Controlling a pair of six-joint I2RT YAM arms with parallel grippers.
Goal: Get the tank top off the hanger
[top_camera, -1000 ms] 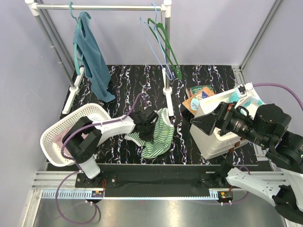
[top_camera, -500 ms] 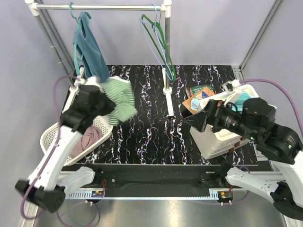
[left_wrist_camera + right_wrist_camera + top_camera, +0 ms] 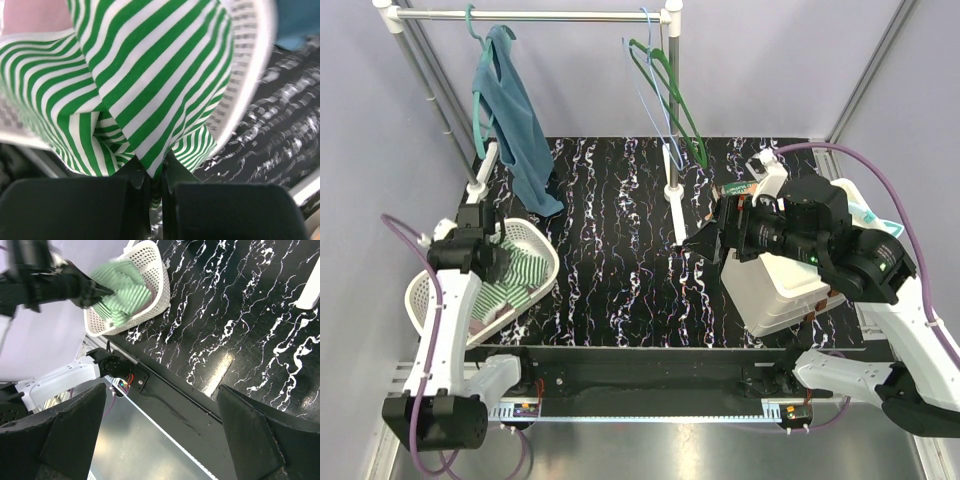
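Observation:
My left gripper should next go down into the open middle of the white basket below and release the striped tank top that is already draped there.
My left gripper (image 3: 492,262) is shut on a green-and-white striped tank top (image 3: 517,278), which hangs over the white basket (image 3: 546,243) at the table's left edge. In the left wrist view the striped cloth (image 3: 150,75) is pinched between the closed jaws of the left gripper (image 3: 156,172) and spreads over the basket rim (image 3: 252,75). A teal tank top (image 3: 515,125) hangs on a teal hanger (image 3: 480,110) at the rail's left end. My right gripper (image 3: 703,245) hovers open and empty over the table's right middle; its view shows the right gripper (image 3: 165,432) wide apart.
An empty green hanger (image 3: 672,95) and a blue hanger (image 3: 655,90) hang at the right end of the rail (image 3: 530,16). A white box (image 3: 785,285) and books (image 3: 740,198) sit at the right. A pink garment (image 3: 30,15) lies in the basket.
My left arm swung the striped top from the table's middle up and left, then over the basket. My right arm moved left and further out over the table.

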